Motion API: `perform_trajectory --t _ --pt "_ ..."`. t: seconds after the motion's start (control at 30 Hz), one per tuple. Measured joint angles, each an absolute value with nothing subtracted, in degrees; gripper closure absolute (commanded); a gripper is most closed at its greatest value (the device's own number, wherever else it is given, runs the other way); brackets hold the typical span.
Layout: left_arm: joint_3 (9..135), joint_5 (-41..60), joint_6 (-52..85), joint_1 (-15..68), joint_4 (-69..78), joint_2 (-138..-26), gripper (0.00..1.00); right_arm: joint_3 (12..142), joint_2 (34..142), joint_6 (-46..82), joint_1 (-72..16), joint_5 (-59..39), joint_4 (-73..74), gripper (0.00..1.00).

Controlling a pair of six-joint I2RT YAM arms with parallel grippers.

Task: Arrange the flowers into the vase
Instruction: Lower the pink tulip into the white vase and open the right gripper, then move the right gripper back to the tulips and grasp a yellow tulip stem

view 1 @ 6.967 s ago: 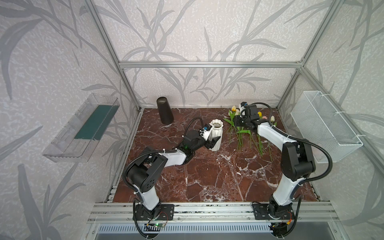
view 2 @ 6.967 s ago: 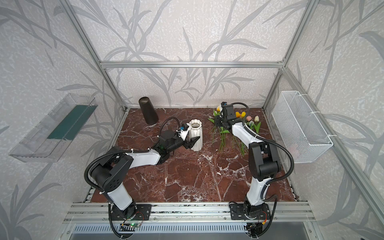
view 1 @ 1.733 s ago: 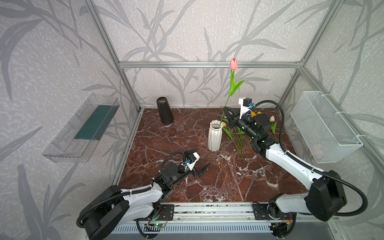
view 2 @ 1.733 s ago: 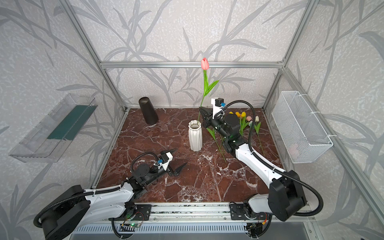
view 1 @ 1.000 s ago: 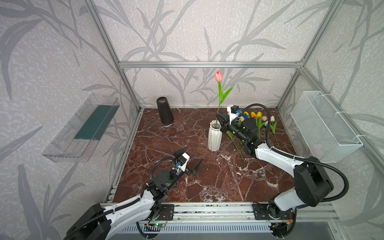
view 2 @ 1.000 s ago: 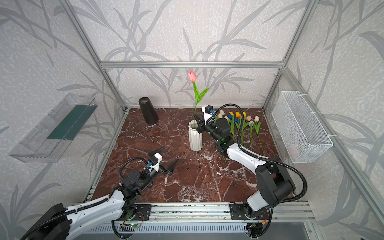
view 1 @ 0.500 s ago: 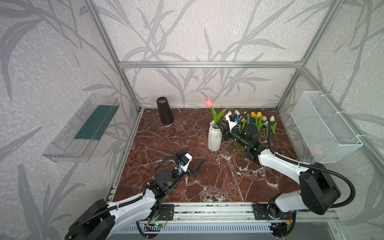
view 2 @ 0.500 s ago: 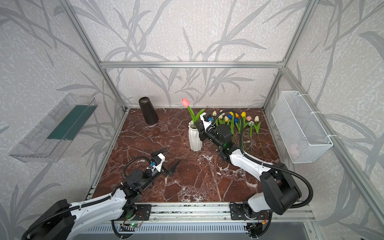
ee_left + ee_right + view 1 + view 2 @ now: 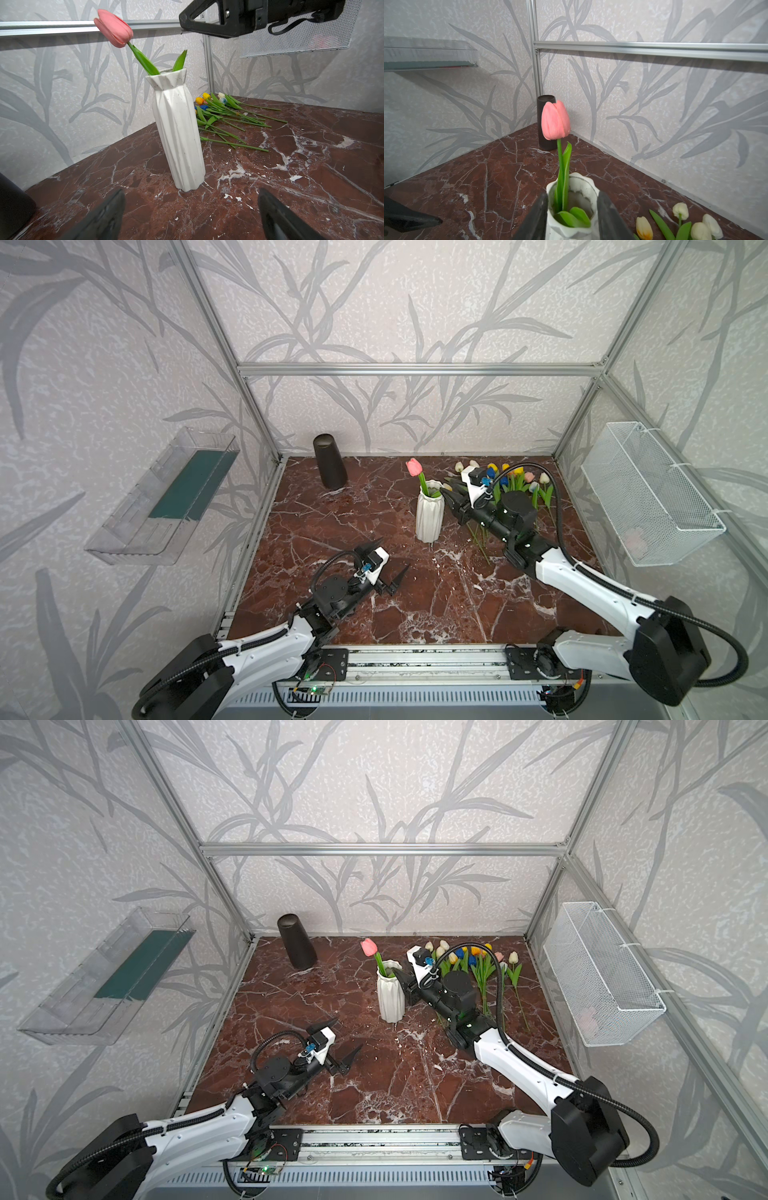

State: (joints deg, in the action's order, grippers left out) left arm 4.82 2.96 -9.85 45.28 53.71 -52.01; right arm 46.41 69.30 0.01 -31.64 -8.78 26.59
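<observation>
My right gripper will move away from the vase and down, tilting its fingers downward over the nearest flower's stem (image 9: pixel 475 533), since it lies flat on the table.
A white ribbed vase (image 9: pixel 429 512) (image 9: pixel 390 996) (image 9: pixel 178 133) stands mid-table. One pink tulip (image 9: pixel 414 467) (image 9: pixel 369 947) (image 9: pixel 555 120) rests in it, leaning toward the back left. My right gripper (image 9: pixel 451 499) (image 9: pixel 401 979) (image 9: pixel 572 195) is open just right of the vase mouth; its jaws flank the rim and the stem is free of them. The other flowers (image 9: pixel 511 485) (image 9: pixel 478 965) (image 9: pixel 220 112) lie loose on the table at the back right. Near the front left, my left gripper (image 9: pixel 388 558) (image 9: pixel 347 1033) (image 9: pixel 191 193) hovers low, wide open and empty, pointing at the vase.
A dark cylindrical vase (image 9: pixel 330 462) (image 9: pixel 297 942) stands in the back left corner. A white wire basket (image 9: pixel 648 493) hangs on the right wall. A clear tray (image 9: pixel 166 497) hangs on the left wall. The floor is red-brown marble.
My right gripper lowered the pink tulip into the vase and then opened, letting go of the stem. The left arm has moved away from the vase toward the front left.
</observation>
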Motion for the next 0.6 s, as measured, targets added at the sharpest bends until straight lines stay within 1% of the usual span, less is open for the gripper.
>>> perform_trajectory --t 0.1,0.23,0.3,0.4,0.5,0.6 --pt "6.96 4.47 -10.31 45.30 49.98 -50.74 0.01 49.45 67.92 2.55 -29.65 -7.51 19.97 0.58" --pt "10.26 6.50 -10.94 45.32 46.87 -50.61 0.01 53.01 70.15 6.83 -23.40 -7.38 9.56 0.57" --pt "11.51 7.35 -11.66 45.32 46.63 -52.25 0.01 55.46 73.63 8.49 -20.53 -8.01 3.27 0.57" --pt "12.58 9.52 -12.19 45.32 46.28 -55.18 0.01 60.12 81.58 8.95 -17.21 -9.37 -6.87 0.58" --pt "14.35 11.90 -11.79 45.32 44.14 -57.45 0.01 64.25 89.49 8.10 -16.49 -10.48 -15.59 0.58" --pt "16.34 13.34 -10.87 45.34 44.91 -60.20 0.01 68.69 96.77 7.20 -16.56 -12.03 -22.59 0.61"
